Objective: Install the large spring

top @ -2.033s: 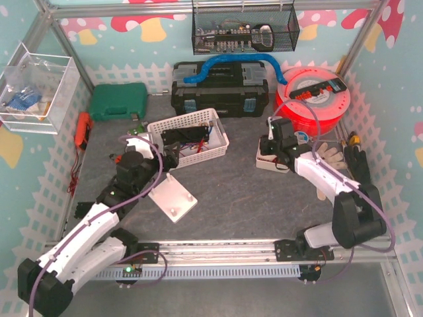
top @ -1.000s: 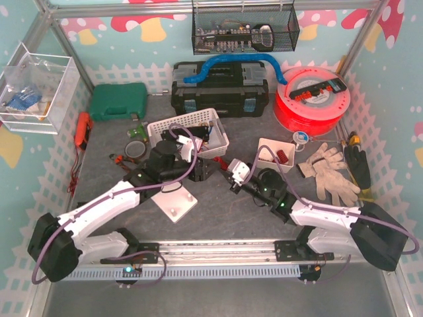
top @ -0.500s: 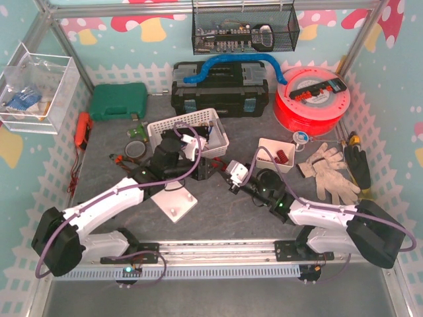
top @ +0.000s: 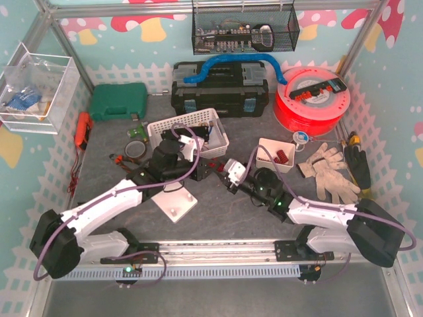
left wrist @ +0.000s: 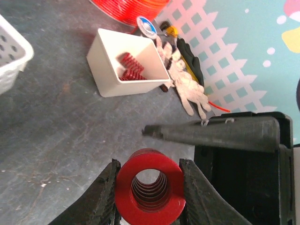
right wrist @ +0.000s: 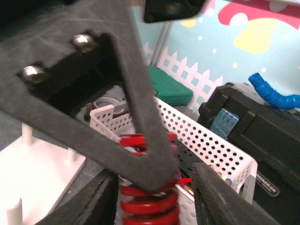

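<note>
My left gripper swings over the peg nearest the basket next, since that peg stands bare. It then turns the fingers downward, lowers the spring around the peg and releases.
The large spring point(left wrist: 149, 187) is a red coil seen end-on in the left wrist view, and my left gripper point(left wrist: 149, 163) is shut on it, with both fingers pressed against its sides. From the right wrist view the same spring point(right wrist: 149, 212) stands between the jaws of my right gripper point(right wrist: 153, 172). Those jaws are open, with a gap on the right side. A finger of the left gripper point(right wrist: 136, 117) crosses in front. In the top view the two grippers point(top: 210, 169) point(top: 225, 174) meet tip to tip at mid table. A white peg plate point(top: 173, 201) lies just left of them.
A white perforated basket point(top: 188, 129) sits behind the grippers. A small white bin point(top: 277, 155) holds more red springs. Work gloves point(top: 330, 172) lie at the right. A red filament spool point(top: 310, 99), a black toolbox point(top: 220, 89) and a green case point(top: 117, 101) line the back.
The left gripper has closed onto the spring while the right gripper's jaws have opened off it. Both arms had swung in earlier to meet at the middle.
</note>
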`<state>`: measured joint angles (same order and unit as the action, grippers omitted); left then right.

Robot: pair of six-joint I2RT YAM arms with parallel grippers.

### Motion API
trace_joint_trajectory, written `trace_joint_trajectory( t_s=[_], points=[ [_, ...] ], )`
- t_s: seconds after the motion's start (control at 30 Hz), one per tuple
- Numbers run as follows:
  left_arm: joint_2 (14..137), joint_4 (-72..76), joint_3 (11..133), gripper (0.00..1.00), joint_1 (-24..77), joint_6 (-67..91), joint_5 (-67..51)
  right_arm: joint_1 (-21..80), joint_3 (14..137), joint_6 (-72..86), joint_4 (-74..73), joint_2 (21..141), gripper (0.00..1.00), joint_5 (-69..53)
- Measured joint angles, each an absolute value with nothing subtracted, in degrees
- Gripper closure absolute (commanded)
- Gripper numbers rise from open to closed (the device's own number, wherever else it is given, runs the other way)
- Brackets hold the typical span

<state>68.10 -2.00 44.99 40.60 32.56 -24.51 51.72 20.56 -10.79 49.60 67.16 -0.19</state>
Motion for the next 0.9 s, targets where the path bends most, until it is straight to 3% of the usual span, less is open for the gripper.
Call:
trace_joint_trajectory(
  t_s=[0.17, 0.23, 0.27, 0.6, 0.9],
  points=[
    [63.4, -3.8, 44.0, 1.00, 40.3, 32.2, -17.5, 52.3, 28.6, -6.2, 36.5, 66.6, 0.20, 6.3],
    [61.1, -4.8, 44.0, 1.00, 39.7, 31.8, -13.6, 52.6, 31.9, -3.8, 31.4, 65.4, 0.04, 9.4],
    [59.9, -6.1, 44.0, 1.00, 39.2, 31.6, -11.6, 52.6, 32.6, -2.8, 30.1, 64.2, 0.02, 11.3],
    [55.5, -22.8, 44.0, 1.00, 31.1, 31.4, 9.8, 50.8, 24.7, 3.0, 30.6, 54.1, 0.01, 27.0],
    [60.1, -31.6, 44.7, 1.00, 30.9, 30.0, 14.0, 48.4, 24.4, 5.5, 29.7, 54.2, 0.01, 30.9]
  ],
)
